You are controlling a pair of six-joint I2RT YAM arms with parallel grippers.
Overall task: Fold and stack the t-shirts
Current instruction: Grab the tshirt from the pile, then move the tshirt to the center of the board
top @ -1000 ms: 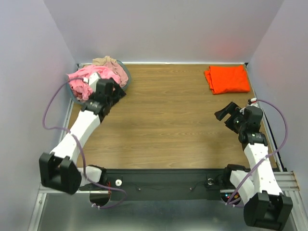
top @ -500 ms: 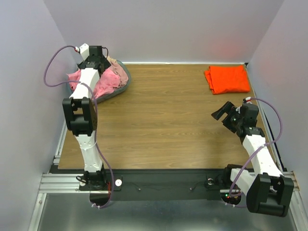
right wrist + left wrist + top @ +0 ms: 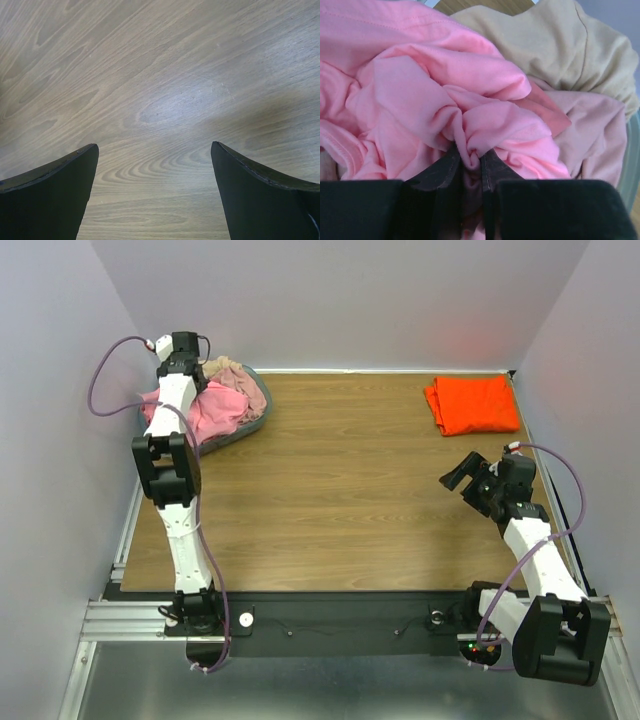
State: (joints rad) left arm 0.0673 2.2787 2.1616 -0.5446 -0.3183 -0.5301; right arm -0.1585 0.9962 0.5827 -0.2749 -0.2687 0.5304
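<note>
The bare wooden tabletop lies to the right of my left gripper in the top view, so I will raise that gripper, carry it that way and let go of the bunched fold of the pink t-shirt.
A crumpled light pink t-shirt (image 3: 415,95) lies on top of the pile in the basket (image 3: 264,400) at the far left. My left gripper (image 3: 471,161) is shut on a bunched fold of it. A beige t-shirt (image 3: 555,45) lies behind it, and a dusty rose one (image 3: 592,130) to its right. At the far right of the table lies a folded bright orange t-shirt (image 3: 472,404). My right gripper (image 3: 457,476) hovers open over bare wood (image 3: 165,100), near of the orange shirt, with nothing between its fingers.
The grey-blue oval basket's rim (image 3: 631,165) shows at the right of the left wrist view. Walls close in the table on the left, back and right. The wooden tabletop (image 3: 350,490) stretches between basket and orange shirt.
My left arm has swung up from the basket's near side to stand over the pile, and its jaws have closed on the pink shirt. The right arm has barely shifted.
</note>
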